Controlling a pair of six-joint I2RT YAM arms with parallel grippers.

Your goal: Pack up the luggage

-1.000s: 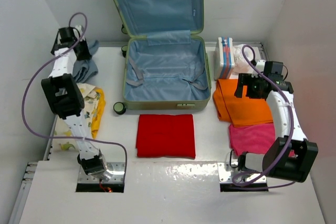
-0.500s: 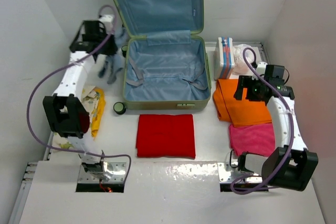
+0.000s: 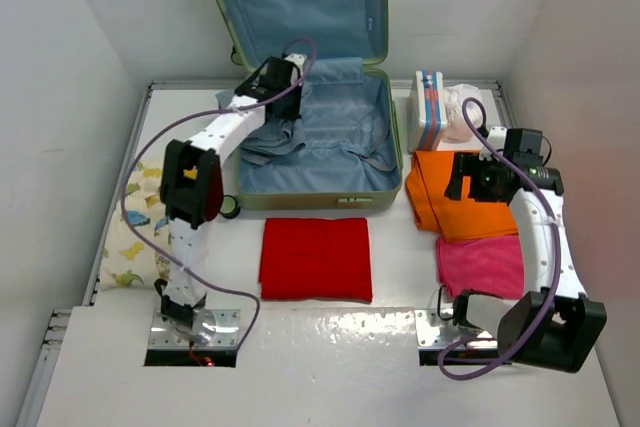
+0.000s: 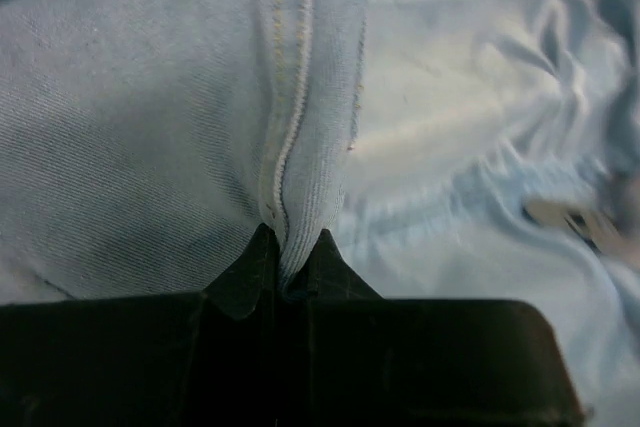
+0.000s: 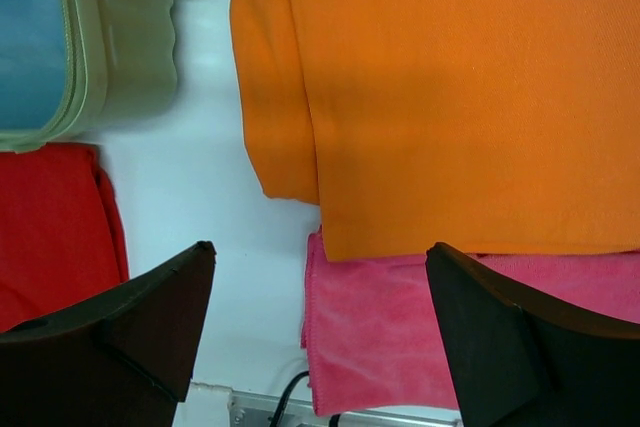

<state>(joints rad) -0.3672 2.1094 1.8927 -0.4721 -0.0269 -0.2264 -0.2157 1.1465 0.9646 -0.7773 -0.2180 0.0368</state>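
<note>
I should next move my left gripper to the right in the top view toward the suitcase's middle (image 3: 316, 123) and then open it, because denim still lies over the suitcase's side rim.
The light-green suitcase (image 3: 310, 199) lies open at the back centre, its lid raised against the wall and its pale blue lining showing. My left gripper (image 3: 268, 80) is over the suitcase's left side, shut on a blue denim garment (image 3: 268, 132) that drapes into the case. In the left wrist view the fingertips (image 4: 262, 247) pinch a denim seam (image 4: 290, 97). My right gripper (image 3: 468, 169) is open and empty above the orange cloth (image 3: 462, 195). The right wrist view shows the orange cloth (image 5: 450, 87) over a pink cloth (image 5: 390, 337).
A folded red cloth (image 3: 316, 258) lies in front of the suitcase. A pink cloth (image 3: 482, 264) lies at the right front. A striped box (image 3: 429, 107) and a pale bag stand at the back right. A yellow patterned cloth (image 3: 138, 232) lies at the left edge.
My left arm has swung right from the table's back left, carrying the denim garment over and into the suitcase. The right arm has barely moved.
</note>
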